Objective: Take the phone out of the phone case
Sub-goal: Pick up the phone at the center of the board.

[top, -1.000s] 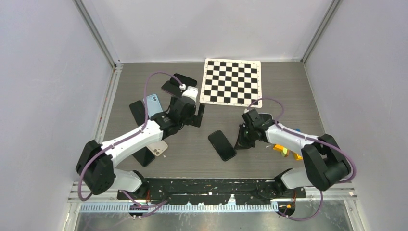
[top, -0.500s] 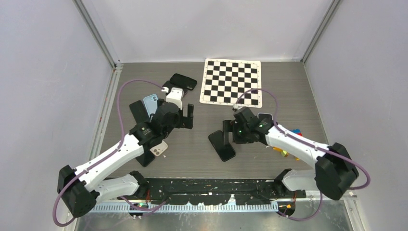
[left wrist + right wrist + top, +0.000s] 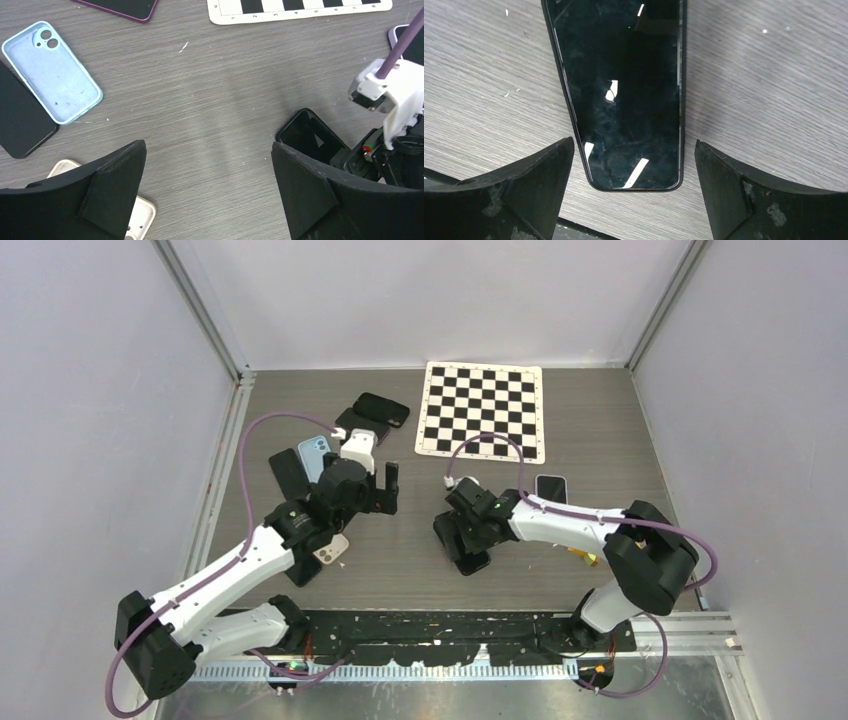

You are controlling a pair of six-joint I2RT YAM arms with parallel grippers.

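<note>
My left gripper needs to tilt next and move across onto the phone's far end, because that end is uncovered to the right in the top view.
A black phone lies flat and screen up at the middle of the table. A thin dark rim, the phone case, runs round its glass. My right gripper hovers open over the phone's near end, one finger on each side and neither touching it. In the top view this right gripper hides most of the phone. My left gripper is open and holds nothing, a hand's width left of the phone. In the left wrist view, the left gripper is over bare table, with the phone's end by its right finger.
A light blue empty case, dark phones and a cream phone lie to the left. Two more dark phones sit at the back, beside a checkerboard. A pale-cased phone and coloured blocks lie on the right.
My right gripper has opened and slid left until it is over the black phone. The left arm drew back a little to the left, still open. The phone has not moved.
</note>
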